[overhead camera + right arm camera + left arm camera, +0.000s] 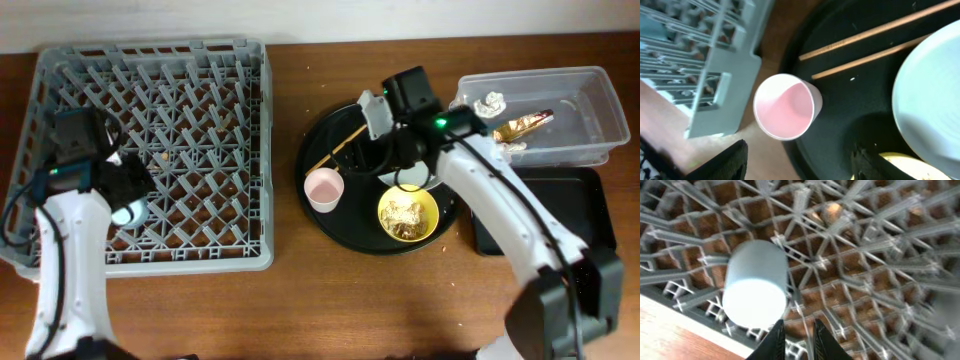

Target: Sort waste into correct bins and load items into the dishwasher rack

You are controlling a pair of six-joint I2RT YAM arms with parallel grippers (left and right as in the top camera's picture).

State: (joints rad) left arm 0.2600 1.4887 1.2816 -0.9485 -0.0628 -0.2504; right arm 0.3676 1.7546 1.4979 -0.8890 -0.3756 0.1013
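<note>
The pink cup's opening faces up, so my right gripper will next lower and tilt, moving left in the overhead view, onto the pink cup's rim by the chopsticks.
The light-blue cup [130, 212] lies in the front left of the dishwasher rack [200, 60]. In the left wrist view the cup [756, 282] lies just left of my left gripper [797, 339], which is part open and empty over the rack grid [865, 280]. My right gripper [800, 160] is open above the pink cup [785, 112], not touching it. The pink cup [324, 188], two chopsticks [340, 148], the grey plate [935, 95] and the yellow bowl [407, 215] holding noodle scraps sit on the round tray. Tissue [490, 102] and the gold wrapper [525, 125] lie in the clear tub [590, 95].
The large round black tray [335, 225] sits mid-table under my right arm. The shallow black rectangular tray [565, 205] lies in front of the clear tub at the right. The rack's corner [715, 100] is close to the left of the pink cup.
</note>
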